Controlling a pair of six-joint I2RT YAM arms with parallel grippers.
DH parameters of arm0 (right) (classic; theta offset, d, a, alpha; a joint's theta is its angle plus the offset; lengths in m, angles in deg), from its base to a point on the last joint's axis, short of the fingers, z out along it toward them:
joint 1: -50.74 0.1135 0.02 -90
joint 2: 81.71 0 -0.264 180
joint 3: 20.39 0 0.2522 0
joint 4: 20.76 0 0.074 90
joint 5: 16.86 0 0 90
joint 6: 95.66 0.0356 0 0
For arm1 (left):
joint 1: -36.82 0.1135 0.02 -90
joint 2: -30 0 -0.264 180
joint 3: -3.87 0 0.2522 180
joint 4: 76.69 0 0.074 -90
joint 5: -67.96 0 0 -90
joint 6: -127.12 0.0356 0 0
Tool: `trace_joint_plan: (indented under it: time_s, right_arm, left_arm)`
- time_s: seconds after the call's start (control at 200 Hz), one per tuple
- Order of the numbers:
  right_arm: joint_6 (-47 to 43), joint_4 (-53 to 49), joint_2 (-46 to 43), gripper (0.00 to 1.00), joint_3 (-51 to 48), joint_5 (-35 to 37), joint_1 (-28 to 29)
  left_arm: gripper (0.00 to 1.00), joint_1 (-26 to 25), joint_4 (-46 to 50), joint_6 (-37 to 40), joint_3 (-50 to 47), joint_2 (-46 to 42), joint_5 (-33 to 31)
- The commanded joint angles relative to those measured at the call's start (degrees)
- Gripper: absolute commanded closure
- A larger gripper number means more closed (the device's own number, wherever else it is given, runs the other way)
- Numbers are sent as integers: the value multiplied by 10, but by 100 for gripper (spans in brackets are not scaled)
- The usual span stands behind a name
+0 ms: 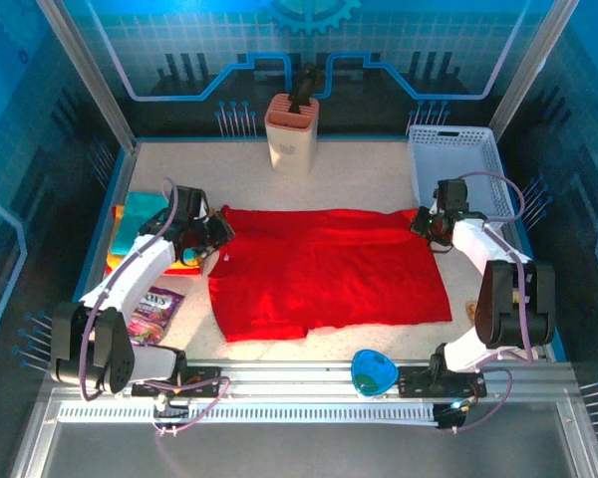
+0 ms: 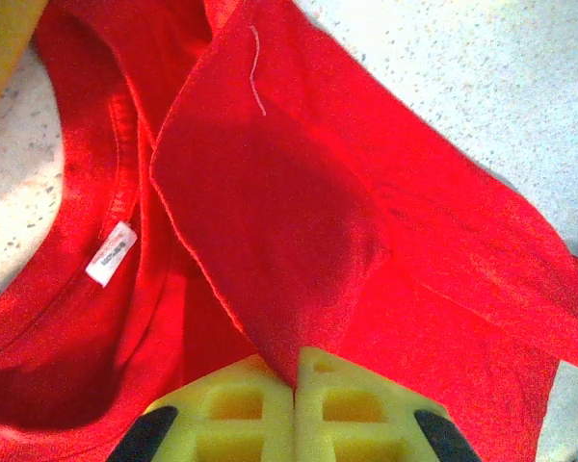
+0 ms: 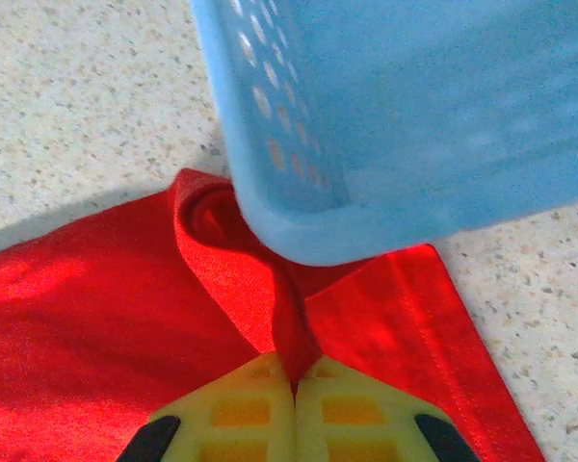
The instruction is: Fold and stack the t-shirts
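The pinched fold of the red cloth is bunched against the corner of the basket, so my right gripper should go down a little toward the tabletop and open its fingers to release the cloth.
A bright red t-shirt (image 1: 324,267) lies spread across the middle of the table. My left gripper (image 1: 217,235) pinches its left end, near the collar and its white label (image 2: 112,252); a red flap (image 2: 270,250) rises into the shut yellow pads (image 2: 233,409). My right gripper (image 1: 426,223) is shut on a fold of the shirt's right corner (image 3: 299,332), just beside the basket's corner. Folded teal (image 1: 140,217), yellow and orange shirts are stacked at the far left, partly hidden by the left arm.
A mesh basket (image 1: 456,167), blue-tinted here, stands at the back right, its corner (image 3: 299,231) overhanging the shirt. A knife block (image 1: 291,129) is at the back centre. A candy packet (image 1: 151,311) lies front left, a blue bowl-like object (image 1: 373,370) on the front rail.
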Motion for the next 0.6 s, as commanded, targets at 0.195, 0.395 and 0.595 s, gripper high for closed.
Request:
trace_joint_plan:
  time_s: [0.195,0.395,0.595]
  right_arm:
    - [-11,-54,42,94,33,32,-8]
    - [-10,-65,53,69,43,23,-6]
    - [-5,-71,20,46,36,25,1]
  left_arm:
    - [100,8,20,7,-12,-2,-2]
    - [100,8,36,16,-2,13,-14]
    - [100,8,39,15,-5,15,-9]
